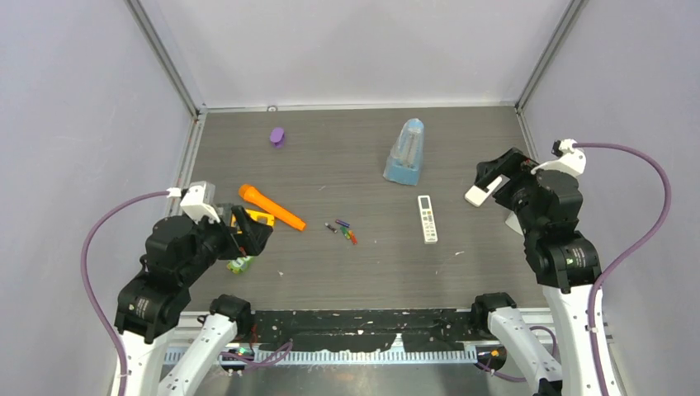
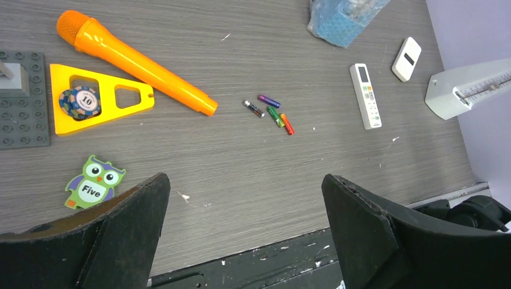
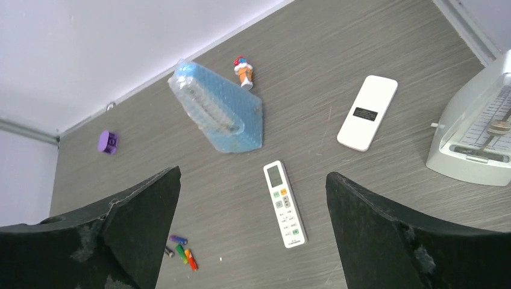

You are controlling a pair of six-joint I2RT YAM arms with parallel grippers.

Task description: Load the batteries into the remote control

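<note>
I need to move my right gripper down to the left in the top view next, onto the remote's button half (image 1: 429, 226) (image 3: 289, 218) below it there, to grip the remote by its long edges.
The white remote control (image 1: 427, 219) lies face up, buttons showing, right of the table's middle; it also shows in the left wrist view (image 2: 366, 95) and the right wrist view (image 3: 284, 203). Several batteries (image 1: 342, 229) lie loose in a small cluster to its left: purple (image 2: 269, 100), dark (image 2: 253, 108), green (image 2: 275, 115) and red (image 2: 287, 123). My left gripper (image 2: 244, 180) hovers open over the near left of the table, holding nothing. My right gripper (image 3: 253, 174) hangs open above the right side, also holding nothing, with the remote seen between its fingers far below.
An orange toy microphone (image 1: 272, 207), a yellow triangle frame (image 2: 99, 96), an owl card (image 2: 93, 182) and a grey baseplate (image 2: 21, 102) lie at left. A blue wrapped package (image 1: 405, 151), a purple block (image 1: 277, 136), a white flat case (image 3: 367, 112) and a metronome (image 3: 476, 138) stand further back and right.
</note>
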